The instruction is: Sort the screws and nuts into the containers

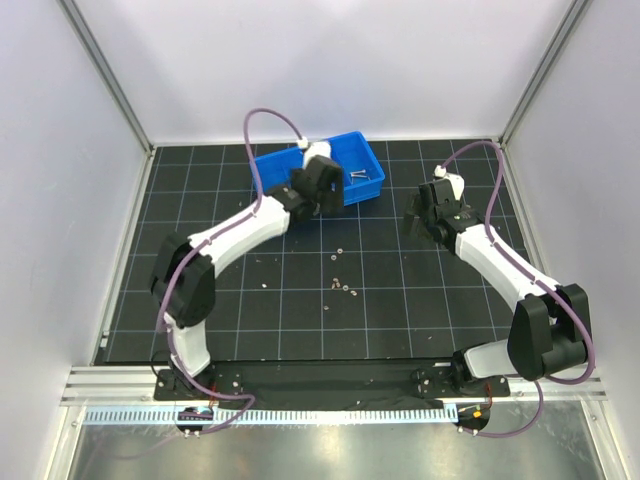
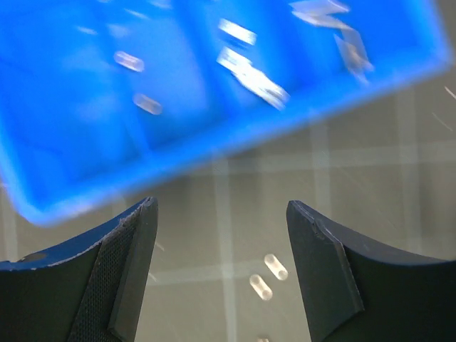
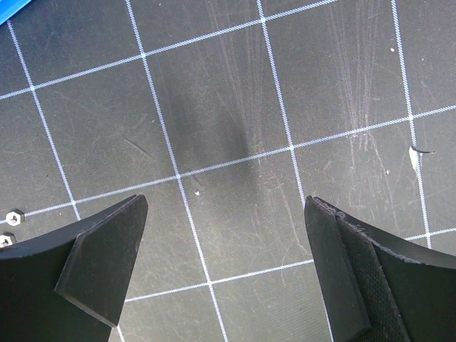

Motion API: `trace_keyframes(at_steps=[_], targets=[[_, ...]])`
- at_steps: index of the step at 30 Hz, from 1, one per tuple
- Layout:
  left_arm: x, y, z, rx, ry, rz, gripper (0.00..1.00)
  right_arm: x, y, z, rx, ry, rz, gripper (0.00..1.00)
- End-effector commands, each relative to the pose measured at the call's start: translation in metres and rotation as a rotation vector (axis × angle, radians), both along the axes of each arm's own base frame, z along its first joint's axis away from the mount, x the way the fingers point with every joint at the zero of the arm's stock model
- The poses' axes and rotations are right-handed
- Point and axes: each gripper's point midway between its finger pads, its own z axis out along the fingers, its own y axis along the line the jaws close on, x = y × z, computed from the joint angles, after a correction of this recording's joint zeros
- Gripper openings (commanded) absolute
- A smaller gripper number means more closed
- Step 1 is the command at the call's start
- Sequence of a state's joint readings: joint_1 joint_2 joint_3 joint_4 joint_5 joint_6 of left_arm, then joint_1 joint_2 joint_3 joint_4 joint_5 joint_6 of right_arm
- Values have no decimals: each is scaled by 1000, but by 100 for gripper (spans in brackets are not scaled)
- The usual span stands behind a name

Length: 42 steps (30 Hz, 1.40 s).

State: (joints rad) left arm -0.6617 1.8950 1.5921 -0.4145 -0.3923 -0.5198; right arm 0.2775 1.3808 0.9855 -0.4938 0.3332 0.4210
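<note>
I need to move my left gripper back and down around the loose nut nearest the tray next, because that nut lies unsorted below my fingertips and nearer my base.
The blue tray [image 1: 362, 160] stands at the back middle of the mat, with silver screws [image 1: 358, 177] in its right section. Small silver screws and nuts [image 1: 340, 285] lie loose on the mat's middle. My left gripper [image 1: 318, 195] hovers at the tray's near edge, open and empty. In the blurred left wrist view [image 2: 221, 208] the tray [image 2: 64, 157] fills the top, and two small silver pieces [image 2: 274, 266] lie on the mat between the fingers; I cannot tell their kind. My right gripper [image 1: 425, 218] is open and empty over bare mat [image 3: 224, 203]. Two nuts [image 3: 12, 214] lie at its left edge.
The black grid mat [image 1: 450, 300] is enclosed by white walls and metal frame posts. More loose pieces lie at the left [image 1: 262, 283] and near the middle [image 1: 338, 250]. A corner of the tray [image 3: 8, 7] shows at the right wrist view's top left.
</note>
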Motion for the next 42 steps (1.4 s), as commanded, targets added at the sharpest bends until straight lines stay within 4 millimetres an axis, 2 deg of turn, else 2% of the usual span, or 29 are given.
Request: trace_keyframes(at_steps=[1,2,6,12,19,31,36,42], targets=[[-45,-41,5,-47,-1,-99,76,6,0,18,16,-61,-7,100],[-62,-51,-9,-39,33,-129,76,4,-1,17,15,-54,-6,100],[-81,-62,-49,35,111,-176,74,1,0,17,23,-54,-1,100],[-79,-61,-78,108,154,-195,70,-1,-1,15,20,-51,-5,100],[-80,-69,-112,130,226,-205,61,-1,-3,16,7,-50,-10,99],[-82,-63,-140,179,264,-199,52,0,-3,15,6,-44,-6,100],[-83,-67,-151,187,283,-215,42,0,-2,14,8,-39,-5,100],[-87,-63,-154,186,298,-197,27,0,-2,17,7,-39,-4,100]])
